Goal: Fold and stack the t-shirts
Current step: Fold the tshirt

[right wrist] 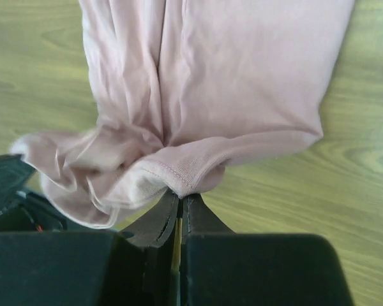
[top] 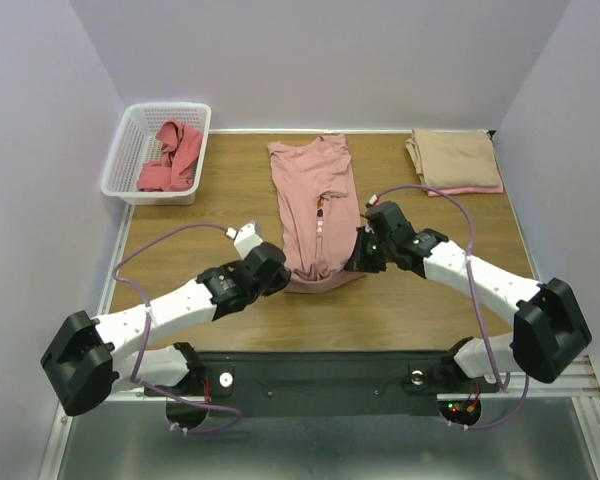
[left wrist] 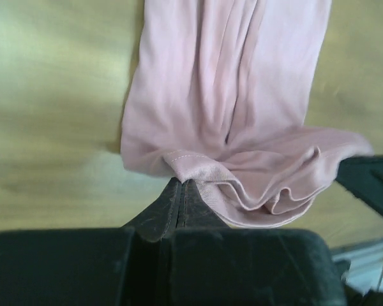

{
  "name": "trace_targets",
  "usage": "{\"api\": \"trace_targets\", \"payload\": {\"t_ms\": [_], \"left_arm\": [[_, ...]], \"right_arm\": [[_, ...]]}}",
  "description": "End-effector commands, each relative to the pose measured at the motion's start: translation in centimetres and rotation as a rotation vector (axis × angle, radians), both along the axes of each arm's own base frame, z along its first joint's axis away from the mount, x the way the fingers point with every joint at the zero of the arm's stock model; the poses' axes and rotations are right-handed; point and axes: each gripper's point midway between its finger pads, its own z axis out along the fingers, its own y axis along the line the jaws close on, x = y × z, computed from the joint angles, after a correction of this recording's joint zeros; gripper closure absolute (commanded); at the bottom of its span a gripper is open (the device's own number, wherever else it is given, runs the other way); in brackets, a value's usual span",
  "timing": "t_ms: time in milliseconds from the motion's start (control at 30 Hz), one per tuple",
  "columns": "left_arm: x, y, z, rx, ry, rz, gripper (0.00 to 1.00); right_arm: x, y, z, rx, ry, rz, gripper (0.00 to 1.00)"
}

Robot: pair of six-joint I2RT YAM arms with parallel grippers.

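My right gripper should next carry the t-shirt's hem corner outward onto the side edge of the folded t-shirt, toward its far end, and let go of it there, because the folded t-shirt is still long.
A dusty pink t-shirt (top: pixel 311 205) lies folded lengthwise into a narrow strip in the middle of the table, collar end far, hem end near. My left gripper (top: pixel 283 272) is shut on the hem's left corner (left wrist: pixel 191 167). My right gripper (top: pixel 358 258) is shut on the hem's right corner (right wrist: pixel 179 177). The hem bunches and sags between the two grippers. A tan t-shirt (top: pixel 453 158) lies folded at the far right on top of a pink one. A coral-red t-shirt (top: pixel 172 156) is crumpled in the basket.
A white lattice basket (top: pixel 130 150) stands at the far left corner. Grey walls close in the table on the left, back and right. Purple cables loop over both arms.
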Motion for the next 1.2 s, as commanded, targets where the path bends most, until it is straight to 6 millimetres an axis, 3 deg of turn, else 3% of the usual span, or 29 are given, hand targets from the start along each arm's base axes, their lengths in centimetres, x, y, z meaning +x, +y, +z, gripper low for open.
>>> {"api": "trace_targets", "payload": {"t_ms": [0,33,67,100,133,200,233,300,333,367,500,667,800,1167], "left_arm": [[5.3,-0.1,4.7,0.036,-0.153,0.011,1.0],[5.8,0.3,4.3,0.058,-0.151,0.014,1.0],[6.8,0.0,5.4,0.047,-0.173,0.017,1.0],[8.1,0.5,5.3,0.072,-0.184,0.022,1.0],[9.2,0.3,6.4,0.061,-0.207,0.026,1.0],[10.7,0.3,6.8,0.067,-0.216,0.018,1.0],[12.0,0.8,6.3,0.102,-0.212,0.023,1.0],[14.0,0.6,6.6,0.12,-0.218,0.03,1.0],[15.2,0.6,7.6,0.128,-0.241,0.026,1.0],[16.0,0.6,6.6,0.151,-0.221,0.026,1.0],[19.2,0.6,7.5,0.175,-0.249,0.013,1.0],[22.4,0.5,6.0,0.211,-0.232,-0.009,1.0],[24.3,1.5,3.8,0.225,-0.191,-0.003,1.0],[29.4,1.1,0.5,0.254,-0.166,-0.035,1.0]], "right_arm": [[4.8,-0.9,1.6,-0.082,-0.113,-0.096,1.0],[5.7,-0.8,2.3,-0.087,-0.137,-0.11,1.0],[6.8,-1.2,2.8,-0.108,-0.163,-0.131,0.99],[7.6,-1.1,2.6,-0.123,-0.166,-0.135,1.0],[8.9,-0.7,4.2,-0.11,-0.204,-0.147,1.0],[10.8,-1.3,4.8,-0.136,-0.232,-0.18,1.0],[11.5,-1.3,3.9,-0.153,-0.217,-0.183,1.0],[13.5,-1.4,4.7,-0.153,-0.238,-0.183,1.0],[14.5,-1.9,3.5,-0.177,-0.22,-0.185,0.99],[15.4,-1.7,4.1,-0.157,-0.226,-0.186,1.0],[17.7,-2.6,2.9,-0.147,-0.189,-0.203,1.0],[20.4,-3.0,3.2,-0.14,-0.214,-0.204,1.0],[21.7,-2.2,1.2,-0.14,-0.187,-0.12,1.0],[25.7,-3.3,-0.9,-0.148,-0.18,-0.149,0.99]]}}
